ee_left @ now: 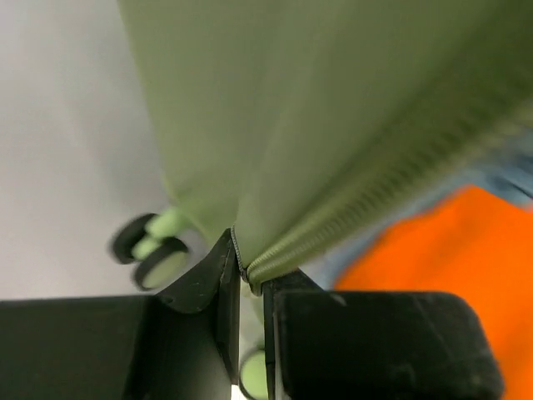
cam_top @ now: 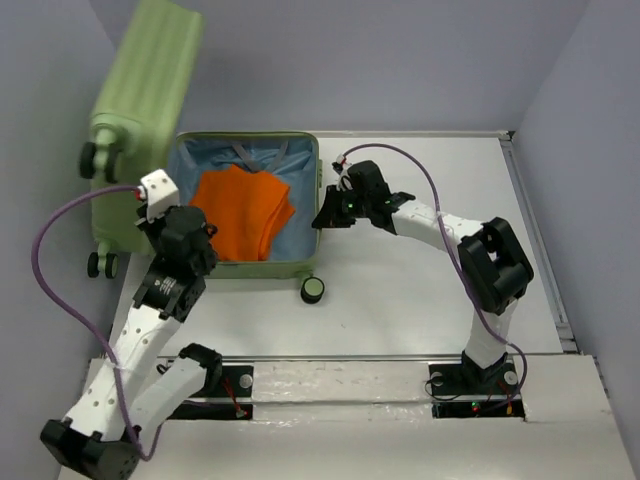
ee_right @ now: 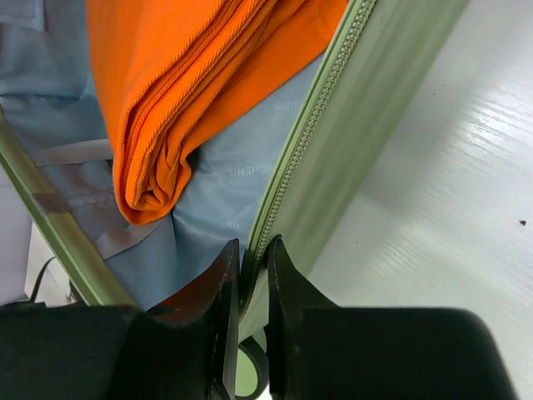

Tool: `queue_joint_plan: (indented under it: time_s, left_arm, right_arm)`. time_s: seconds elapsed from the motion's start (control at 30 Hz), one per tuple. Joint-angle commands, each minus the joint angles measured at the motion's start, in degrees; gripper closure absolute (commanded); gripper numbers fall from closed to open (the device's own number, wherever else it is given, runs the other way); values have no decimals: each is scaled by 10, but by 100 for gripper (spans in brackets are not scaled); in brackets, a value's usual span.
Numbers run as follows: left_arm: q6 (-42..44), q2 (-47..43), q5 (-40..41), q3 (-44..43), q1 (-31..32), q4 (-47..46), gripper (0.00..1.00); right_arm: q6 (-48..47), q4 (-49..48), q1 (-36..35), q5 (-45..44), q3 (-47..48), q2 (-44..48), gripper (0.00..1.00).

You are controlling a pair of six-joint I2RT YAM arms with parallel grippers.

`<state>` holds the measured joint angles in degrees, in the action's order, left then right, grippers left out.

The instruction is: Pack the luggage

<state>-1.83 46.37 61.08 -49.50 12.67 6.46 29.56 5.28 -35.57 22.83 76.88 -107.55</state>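
My right gripper drags the luggage's zippered rim [ee_right: 350,125] over the open white table next and releases it, as the table lies to the gripper's right in the top view.
The luggage [cam_top: 250,272], a light green hard-shell suitcase, lies open on the table with its ribbed lid [cam_top: 150,70] raised at the back left. A folded orange garment [cam_top: 243,210] rests on the blue lining [ee_right: 225,217]. My left gripper [cam_top: 172,212] is at the case's left side. In the left wrist view the left gripper [ee_left: 248,279] is shut on the zip edge of the lid [ee_left: 316,100]. My right gripper [cam_top: 322,214] is at the right rim. In the right wrist view the right gripper [ee_right: 252,267] pinches the zippered rim [ee_right: 350,125] beside the orange garment [ee_right: 191,75].
Black wheels stick out at the case's front right corner [cam_top: 313,290] and on its left side [cam_top: 100,265]. White table [cam_top: 420,300] stretches right of the case. Grey walls close in the left, back and right.
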Motion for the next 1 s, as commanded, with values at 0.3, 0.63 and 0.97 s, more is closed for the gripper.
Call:
queue_joint_plan:
  time_s: [0.3,0.63,0.97]
  left_arm:
    - [-108,11,-49,-74,644,134,19]
    - [-108,-56,-176,-153,729,100,1]
    - [-101,-22,-100,-223,612,106,1]
  right_arm:
    - [-22,-30,-10,-66,-56,-3,93]
    - [-31,-47,41,-89,-137,63,93]
    - [-55,-34,178,-83,-247,203,93]
